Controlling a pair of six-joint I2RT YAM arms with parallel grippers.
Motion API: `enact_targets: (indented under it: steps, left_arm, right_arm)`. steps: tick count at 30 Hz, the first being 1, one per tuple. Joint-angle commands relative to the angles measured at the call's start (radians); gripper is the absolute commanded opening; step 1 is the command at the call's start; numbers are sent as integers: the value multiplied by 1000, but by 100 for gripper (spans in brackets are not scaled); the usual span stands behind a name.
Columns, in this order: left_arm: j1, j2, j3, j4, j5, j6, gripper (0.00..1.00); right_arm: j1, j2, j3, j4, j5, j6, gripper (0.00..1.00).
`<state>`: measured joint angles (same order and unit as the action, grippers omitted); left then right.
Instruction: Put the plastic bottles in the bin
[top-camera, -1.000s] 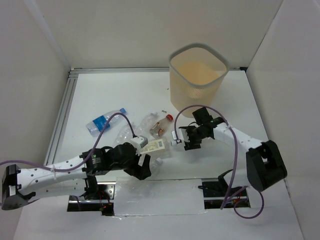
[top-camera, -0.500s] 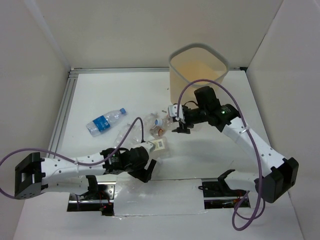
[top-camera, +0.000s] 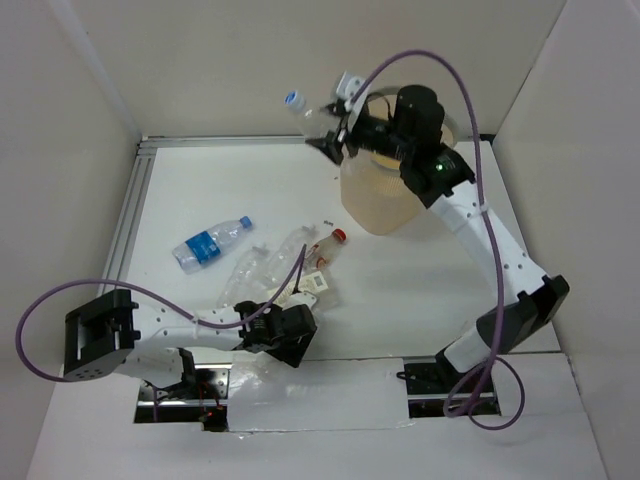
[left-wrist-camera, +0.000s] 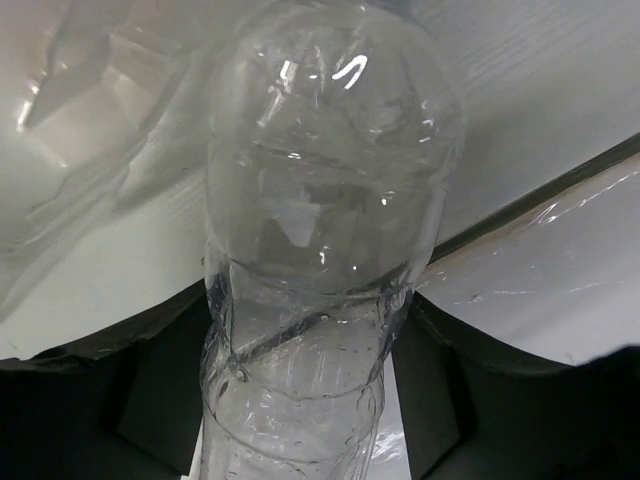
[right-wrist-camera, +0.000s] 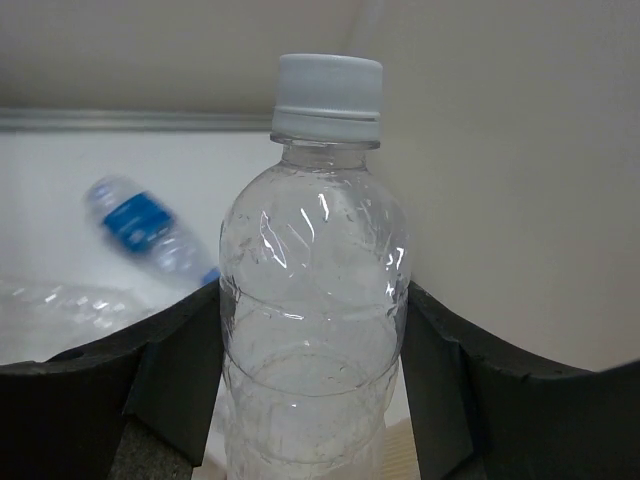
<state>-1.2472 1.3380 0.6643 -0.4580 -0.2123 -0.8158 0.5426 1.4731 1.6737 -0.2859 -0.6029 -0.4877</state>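
Observation:
The clear bottle hangs outside the bin's rim, so my right gripper should next move right in the top view, over the bin's opening (top-camera: 384, 160), and release.
My right gripper (top-camera: 335, 135) is raised high, just left of the bin's (top-camera: 385, 205) mouth, and is shut on a clear bottle (top-camera: 308, 115) with a pale cap; this bottle fills the right wrist view (right-wrist-camera: 312, 300). My left gripper (top-camera: 287, 333) is low near the table's front edge, shut on a clear crinkly bottle (left-wrist-camera: 315, 260). On the table lie a blue-labelled bottle (top-camera: 210, 241), a red-capped bottle (top-camera: 326, 246), a white-labelled bottle (top-camera: 316, 286) and clear crushed bottles (top-camera: 243, 272). My right arm hides part of the bin's rim.
White walls close in the table on the left, back and right. A metal rail (top-camera: 125, 225) runs along the left edge. A dark slot and shiny strip (top-camera: 310, 395) lie by the front edge near my left gripper.
My right gripper has lifted its bottle from the table up and back to beside the bin's mouth. My left gripper has shifted right and nearer the front edge, holding its bottle.

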Motion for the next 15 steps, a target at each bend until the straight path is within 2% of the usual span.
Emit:
enact_targets:
  steps: [1,2,4,8,11,12,15]
  left_arm:
    - [-17,30,30,33,-33,-16,74]
    - [-17,30,31,33,-33,-16,69]
    - [-29,30,41,33,-33,-16,67]
    - [-41,20,41,54,-22,3,59]
    - [-61,-8,53,67,20,44,56]
    - [-70,-22,67,67,30,56,55]
    - [-80,-45,115,67,51,104,54]
  right_arm:
    - [-85,87,173,145,204,93,34]
    - [-108,104,219,145,248,104,34]
    - [-153,139,241,154,275,115,34]
    - [-256,148,229,140,275,140,34]
    - [-299,148,180,108,215,140,44]
    - [-299,148,169,96,215,129,55]
    - [-325,159,159,65,181,120,75]
